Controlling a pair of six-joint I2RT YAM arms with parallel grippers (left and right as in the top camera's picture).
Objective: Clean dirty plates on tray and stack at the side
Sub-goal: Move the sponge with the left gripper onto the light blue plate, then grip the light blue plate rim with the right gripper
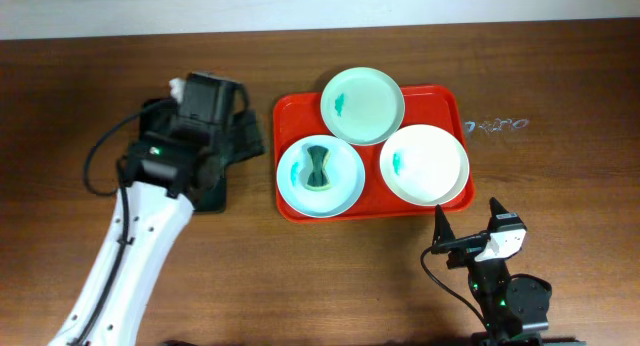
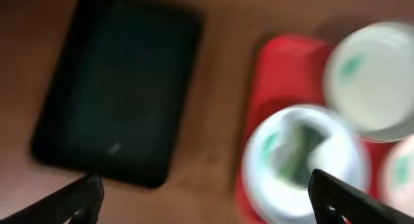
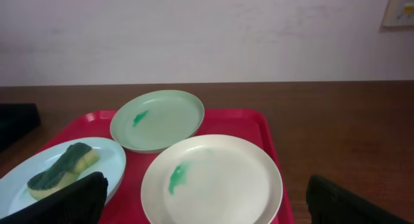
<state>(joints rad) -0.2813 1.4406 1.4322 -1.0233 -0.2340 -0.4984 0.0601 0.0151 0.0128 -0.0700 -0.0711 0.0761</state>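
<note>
The sponge leaves that rim bare. My right gripper should rise outward, tilt down and lower onto the pale blue plate's rim beside the white plate (image 1: 424,164).
The red tray (image 1: 440,101) holds three dirty plates, each with a teal smear. A mint plate (image 1: 363,106) sits at the back, a white plate (image 1: 424,164) at the right, and a pale blue plate (image 1: 345,181) at the left with a green-yellow sponge (image 1: 319,167) on it. My left gripper (image 2: 207,204) is open and empty, above the table between the black tray (image 2: 116,88) and the red tray (image 2: 284,68). My right gripper (image 3: 210,208) is open and empty, low in front of the white plate (image 3: 220,166). The right wrist view also shows the mint plate (image 3: 157,120) and the sponge (image 3: 61,167).
The small black tray (image 1: 215,191) lies left of the red tray, partly under my left arm (image 1: 150,236). My right arm's base (image 1: 505,296) stands at the front edge. Bare wooden table lies right of the red tray (image 1: 560,176). A wall runs along the back.
</note>
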